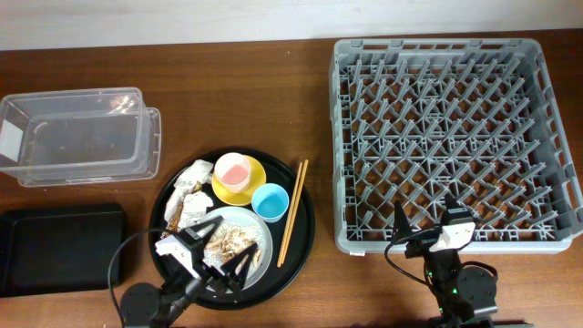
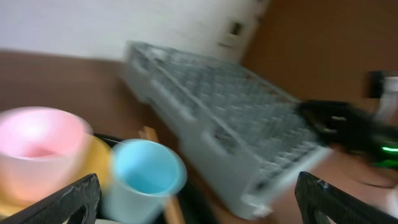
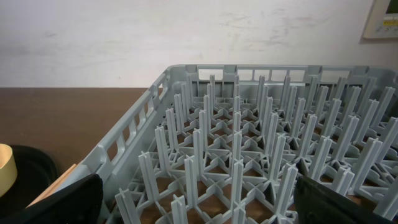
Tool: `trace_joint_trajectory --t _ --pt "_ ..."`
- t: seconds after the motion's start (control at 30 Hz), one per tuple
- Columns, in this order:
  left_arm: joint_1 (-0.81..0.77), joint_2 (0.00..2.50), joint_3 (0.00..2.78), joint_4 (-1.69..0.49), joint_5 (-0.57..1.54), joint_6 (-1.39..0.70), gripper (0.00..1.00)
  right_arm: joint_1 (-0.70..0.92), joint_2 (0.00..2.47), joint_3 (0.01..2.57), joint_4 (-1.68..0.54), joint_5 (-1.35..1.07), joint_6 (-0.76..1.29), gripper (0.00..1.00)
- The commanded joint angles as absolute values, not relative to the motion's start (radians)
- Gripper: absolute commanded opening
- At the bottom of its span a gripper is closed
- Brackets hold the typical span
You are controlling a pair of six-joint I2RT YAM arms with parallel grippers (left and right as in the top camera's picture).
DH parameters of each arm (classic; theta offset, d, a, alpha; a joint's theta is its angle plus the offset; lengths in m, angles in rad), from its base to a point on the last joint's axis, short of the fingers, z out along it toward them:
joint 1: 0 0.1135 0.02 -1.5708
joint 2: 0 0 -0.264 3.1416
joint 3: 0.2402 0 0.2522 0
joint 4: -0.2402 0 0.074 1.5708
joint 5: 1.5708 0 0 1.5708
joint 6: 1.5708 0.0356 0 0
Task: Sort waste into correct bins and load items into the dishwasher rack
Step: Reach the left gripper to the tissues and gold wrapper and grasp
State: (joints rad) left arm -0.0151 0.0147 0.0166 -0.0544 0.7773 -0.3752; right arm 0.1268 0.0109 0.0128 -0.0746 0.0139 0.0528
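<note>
The gold foil wrapper is by the tissue and my left gripper's fingers face the rack (image 1: 455,109), so I need to tilt it left in the overhead view and down onto the wrapper next.
The round black tray (image 1: 301,239) holds a pink cup (image 1: 233,170) on a yellow saucer (image 1: 253,187), a light-blue cup (image 1: 270,201), chopsticks (image 1: 292,211), crumpled tissue (image 1: 191,189) and a pale plate (image 1: 260,232) with food scraps (image 1: 230,240). My left gripper (image 1: 226,248) is open and empty over the plate. Its blurred wrist view shows the pink cup (image 2: 37,155), blue cup (image 2: 143,177) and rack (image 2: 230,124) ahead of the open fingers (image 2: 196,199). My right gripper (image 1: 426,214) is open and empty above the front edge of the grey rack (image 1: 455,109), also seen in the right wrist view (image 3: 249,143).
A clear plastic tub (image 1: 77,137) stands at the back left. A shallow black rectangular tray (image 1: 59,248) lies at the front left. The right wrist view catches the saucer's edge (image 3: 6,168) and the round tray (image 3: 28,171) at far left.
</note>
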Motion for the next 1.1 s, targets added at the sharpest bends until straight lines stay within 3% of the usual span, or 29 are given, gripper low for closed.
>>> trace_joint_trajectory --t 0.0,0.1,0.23,0.3,0.37,0.47,0.57,0.67,0.77,0.8,1.07 --pt "-0.019 0.006 0.010 -0.016 0.947 -0.645 0.99 0.124 0.004 0.006 -0.079 0.012 0.052 0.98" --pt "-0.019 0.006 0.033 0.184 0.990 -0.644 0.99 0.124 0.004 0.006 -0.079 0.012 0.052 0.98" --pt "-0.019 0.010 0.144 0.144 0.897 -0.574 0.99 0.124 0.004 0.006 -0.079 0.012 0.052 0.98" --pt "-0.019 0.025 0.214 -0.026 0.809 -0.482 0.99 0.124 0.004 0.006 -0.079 0.012 0.052 0.98" --pt "-0.019 0.079 0.382 -0.386 0.607 -0.292 0.99 0.124 0.004 0.006 -0.079 0.012 0.052 0.98" --pt "-0.019 0.199 0.583 -0.693 0.336 -0.244 0.99 0.124 0.004 0.006 -0.079 0.012 0.052 0.98" --pt "-0.019 0.340 0.722 -0.856 0.326 -0.226 0.99 0.124 0.004 0.006 -0.079 0.012 0.052 0.98" --pt "-0.019 0.431 0.832 -0.867 0.427 -0.080 0.99 0.124 0.004 0.006 -0.079 0.012 0.052 0.98" --pt "-0.019 0.684 1.051 -1.144 0.096 -0.102 0.99 0.124 0.004 0.006 -0.079 0.012 0.052 0.98" --pt "-0.019 0.799 1.119 -1.212 0.082 -0.130 1.00 0.124 0.004 0.006 -0.079 0.012 0.052 0.98" --pt "-0.019 1.257 1.155 -1.068 0.104 -0.131 0.99 0.124 0.004 0.006 -0.079 0.012 0.052 0.98"
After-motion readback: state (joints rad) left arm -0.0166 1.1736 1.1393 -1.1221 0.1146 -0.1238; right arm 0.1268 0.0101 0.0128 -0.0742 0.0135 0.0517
